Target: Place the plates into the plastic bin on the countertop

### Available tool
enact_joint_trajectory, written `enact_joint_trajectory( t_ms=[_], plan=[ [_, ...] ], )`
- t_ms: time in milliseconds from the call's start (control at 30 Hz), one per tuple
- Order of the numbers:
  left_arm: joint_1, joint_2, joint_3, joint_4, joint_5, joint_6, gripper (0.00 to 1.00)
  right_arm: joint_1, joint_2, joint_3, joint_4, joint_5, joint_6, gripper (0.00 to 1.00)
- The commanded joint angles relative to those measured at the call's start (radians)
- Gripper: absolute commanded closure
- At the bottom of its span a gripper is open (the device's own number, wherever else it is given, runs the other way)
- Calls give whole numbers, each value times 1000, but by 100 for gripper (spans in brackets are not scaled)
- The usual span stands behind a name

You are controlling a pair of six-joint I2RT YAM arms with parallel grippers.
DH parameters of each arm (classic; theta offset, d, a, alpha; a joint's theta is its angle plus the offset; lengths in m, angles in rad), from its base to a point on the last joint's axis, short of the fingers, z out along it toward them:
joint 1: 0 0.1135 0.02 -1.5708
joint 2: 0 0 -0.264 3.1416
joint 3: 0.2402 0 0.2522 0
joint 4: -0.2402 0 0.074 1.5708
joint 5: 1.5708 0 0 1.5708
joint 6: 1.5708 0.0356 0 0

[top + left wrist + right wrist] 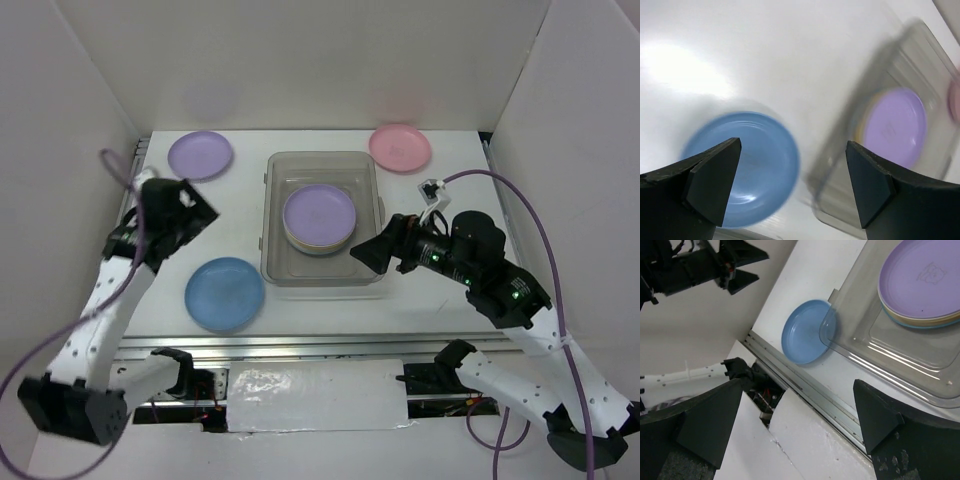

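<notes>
My left gripper is going to move down and back and close on the blue plate's rim farthest from the bin (188, 302), because the blue plate is outside the bin (272, 215).
The clear plastic bin (272, 215) stands mid-countertop and holds a stack of plates topped by a lilac plate (320, 216). A second lilac plate (200, 155) lies at the back left, a pink plate (400, 147) at the back right and a blue plate (225, 293) at the front left. My left gripper (200, 212) is open and empty, hovering between the blue plate (742, 167) and the back left lilac plate. My right gripper (365, 252) is open and empty at the bin's front right corner. The right wrist view shows the stack (922, 275), the bin (900, 345) and the blue plate (805, 332).
White walls enclose the countertop (450, 300) on three sides. A metal rail (300, 345) runs along its front edge and shows in the right wrist view (805, 385). The left arm (715, 265) appears at the top left of that view.
</notes>
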Motion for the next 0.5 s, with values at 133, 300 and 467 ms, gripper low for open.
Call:
enact_joint_trajectory(
  t_ms=[133,300,467],
  plan=[
    [441,-229,-348,-99,226,25,1,50,8,26,38,3,-38,0],
    [495,-263,-445,-148,236,-17,1,87,23,47,23,15,-45,0],
    [503,-243,-465,-153,215,-64,1,116,20,49,26,32,-45,0]
  ],
)
